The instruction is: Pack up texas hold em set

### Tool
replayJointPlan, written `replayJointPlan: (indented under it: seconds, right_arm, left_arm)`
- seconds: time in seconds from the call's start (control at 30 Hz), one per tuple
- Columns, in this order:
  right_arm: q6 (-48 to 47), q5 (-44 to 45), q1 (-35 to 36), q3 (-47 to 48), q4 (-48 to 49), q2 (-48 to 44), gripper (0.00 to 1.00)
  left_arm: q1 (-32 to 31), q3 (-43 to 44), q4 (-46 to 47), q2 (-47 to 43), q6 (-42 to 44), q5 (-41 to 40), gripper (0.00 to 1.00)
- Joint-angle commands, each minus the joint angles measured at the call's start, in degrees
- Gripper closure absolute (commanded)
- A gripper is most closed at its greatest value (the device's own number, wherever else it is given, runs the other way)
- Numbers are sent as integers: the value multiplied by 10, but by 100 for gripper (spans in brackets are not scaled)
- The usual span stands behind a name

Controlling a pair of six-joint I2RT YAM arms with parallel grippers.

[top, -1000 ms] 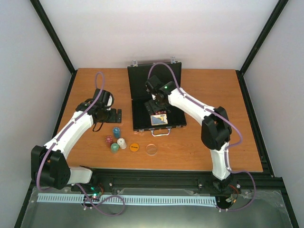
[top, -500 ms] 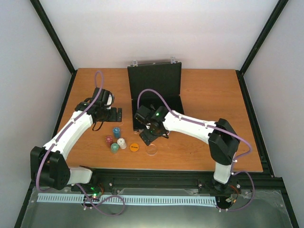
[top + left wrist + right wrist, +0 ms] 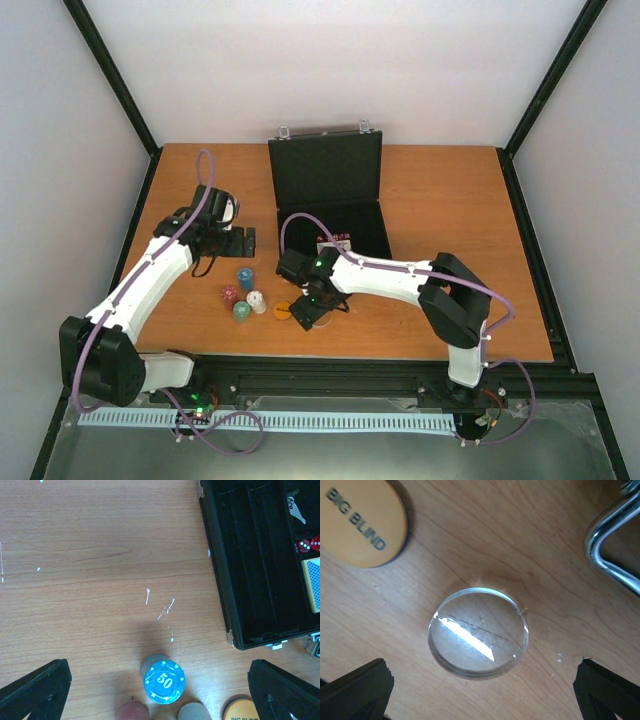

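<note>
The clear disc (image 3: 478, 632) comes between the fingers of my right gripper next, as the gripper lowers around it and closes onto the disc's rim.
The black briefcase (image 3: 325, 180) lies open at the back middle; red dice (image 3: 303, 545) and the blue card deck (image 3: 312, 582) sit inside it. Blue (image 3: 245, 277), red (image 3: 229, 295), green (image 3: 241, 311) and white (image 3: 257, 300) chip stacks stand in front, left of the case. The orange "BIG BLIND" disc (image 3: 362, 522) lies beside the clear disc (image 3: 478, 632). My right gripper (image 3: 482, 695) is open, low over the clear disc, fingers either side and apart from it. My left gripper (image 3: 160, 700) is open and empty above the blue stack (image 3: 164, 681).
The case's silver handle (image 3: 615, 540) lies close to the right of the clear disc. The wooden table (image 3: 450, 200) is framed by black rails at the sides. The right arm (image 3: 400, 280) stretches across the case's front edge.
My right gripper has left the open case and swung forward and left, down over the clear disc. The left arm has barely moved.
</note>
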Motion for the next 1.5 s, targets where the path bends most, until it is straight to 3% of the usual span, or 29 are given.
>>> replayJointPlan:
  seconds: [0.0,0.53,0.73,0.93,1.1,1.47]
  right_arm:
    - [15,-3,3,-20,26,16,0]
    - [3,28,0,-19,44,64,6]
    - [-3,7,-2,-20,51,71,35]
    - [0,-10,-2,-27,52,65,53]
    - [-5,-2,-3,-16,35,42,55]
    - [-16,6,-45,106,-42,-11,56]
  left_arm:
    - [-1,13,-10,-19,11,-2,0]
    - [-2,5,-15,-29,18,-8,0]
    - [-2,3,-16,-29,19,-11,0]
    - [-2,-1,-16,-31,18,-13,0]
    - [-2,-7,-15,-35,18,-13,0]
    - [-2,-13,-10,-37,15,-11,0]
